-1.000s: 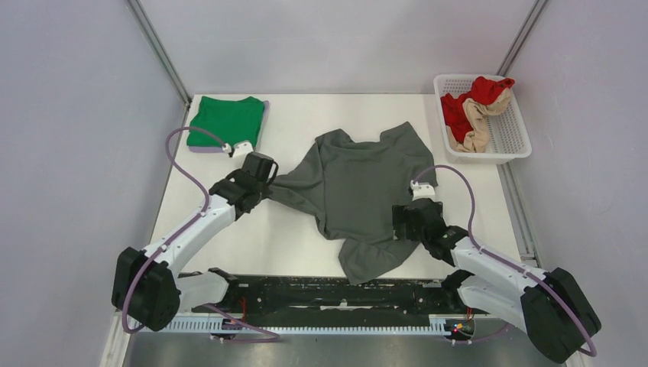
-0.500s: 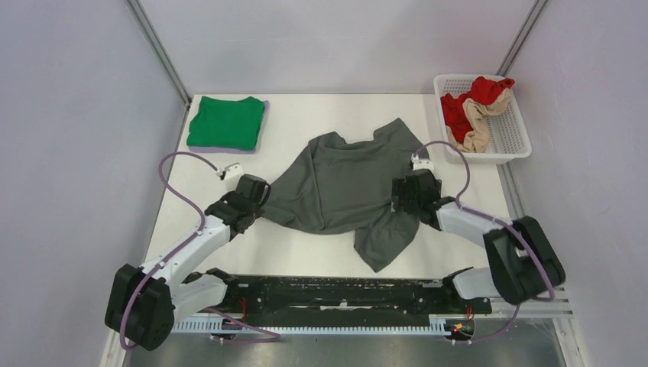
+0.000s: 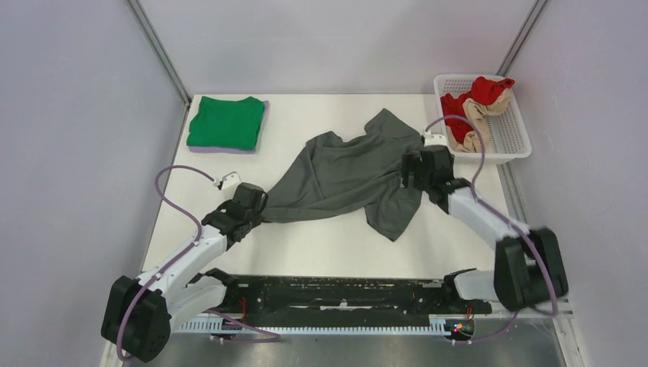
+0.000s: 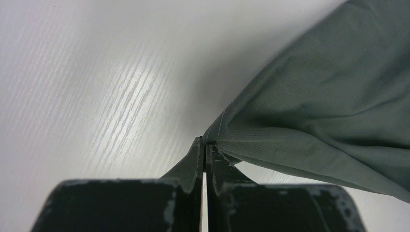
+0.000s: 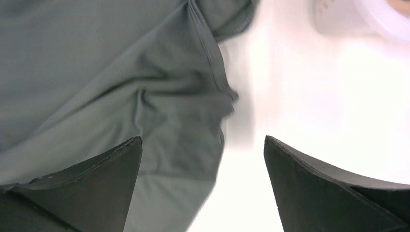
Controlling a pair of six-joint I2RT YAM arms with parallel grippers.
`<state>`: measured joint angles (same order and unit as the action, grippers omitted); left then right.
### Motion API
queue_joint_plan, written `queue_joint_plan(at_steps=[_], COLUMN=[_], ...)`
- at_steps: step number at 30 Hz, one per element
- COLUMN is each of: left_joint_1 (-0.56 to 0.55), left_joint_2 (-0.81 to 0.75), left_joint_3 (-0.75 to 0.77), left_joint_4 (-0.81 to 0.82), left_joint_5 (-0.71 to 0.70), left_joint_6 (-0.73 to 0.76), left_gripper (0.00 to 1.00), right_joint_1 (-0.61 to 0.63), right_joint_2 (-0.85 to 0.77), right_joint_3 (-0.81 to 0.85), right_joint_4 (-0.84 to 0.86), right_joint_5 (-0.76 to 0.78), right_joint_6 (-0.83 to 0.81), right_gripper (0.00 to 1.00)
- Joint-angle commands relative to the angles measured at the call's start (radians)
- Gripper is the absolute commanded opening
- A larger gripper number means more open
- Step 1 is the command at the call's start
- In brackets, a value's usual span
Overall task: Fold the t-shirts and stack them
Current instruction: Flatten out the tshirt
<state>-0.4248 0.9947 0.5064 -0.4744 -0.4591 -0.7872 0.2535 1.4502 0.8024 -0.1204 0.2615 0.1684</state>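
Observation:
My right gripper is open, and the dark grey t-shirt's near corner (image 3: 393,235) sticks out onto bare table below and back from it. The gripper will move its open fingers back and down onto that corner next.
The dark grey t-shirt (image 3: 344,176) lies crumpled and stretched across the middle of the table. My left gripper (image 3: 258,205) is shut on its near-left hem corner, and the left wrist view shows the fingertips (image 4: 205,142) pinching the stitched edge of the cloth (image 4: 329,96). My right gripper (image 3: 416,164) is open over the shirt's right edge. In the right wrist view the jaws (image 5: 202,139) stand wide apart, with grey cloth (image 5: 96,72) under the left finger and bare table under the right one. The bright green t-shirt (image 3: 227,122) lies folded at the far left corner.
A white lattice basket (image 3: 513,145) with red and beige garments (image 3: 472,107) stands at the far right, close beyond my right gripper; its corner shows in the right wrist view (image 5: 358,19). Metal frame posts rise at both far corners. The arms' black base rail runs along the near edge.
My left gripper has pulled the shirt's corner toward the near left. My right gripper has moved away toward the far right along the shirt's edge. The shirt's near flap has shifted farther from me.

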Motion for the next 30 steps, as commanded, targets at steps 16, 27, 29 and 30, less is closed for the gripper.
queue_joint_plan(at_steps=[16, 27, 29, 30], left_joint_1=[0.004, 0.004, 0.004, 0.004], left_joint_2=[-0.097, -0.100, -0.097, -0.094], left_joint_3=[-0.016, -0.019, -0.016, -0.016], left_joint_4=[0.042, 0.043, 0.048, 0.053], left_joint_5=[0.065, 0.050, 0.045, 0.045], left_joint_6=[-0.045, -0.047, -0.049, -0.049], left_gripper=[0.02, 0.02, 0.02, 0.02], right_joint_1=[0.440, 0.490, 0.489, 0.489], right_joint_2=[-0.457, -0.297, -0.277, -0.268], right_joint_3=[-0.375, -0.368, -0.368, -0.367], right_joint_4=[-0.233, -0.128, -0.109, -0.097], right_joint_5=[-0.036, 0.031, 0.075, 0.094], right_joint_6=[0.316, 0.322, 0.326, 0.323], right_gripper=[0.71, 0.41, 0.26, 0.23])
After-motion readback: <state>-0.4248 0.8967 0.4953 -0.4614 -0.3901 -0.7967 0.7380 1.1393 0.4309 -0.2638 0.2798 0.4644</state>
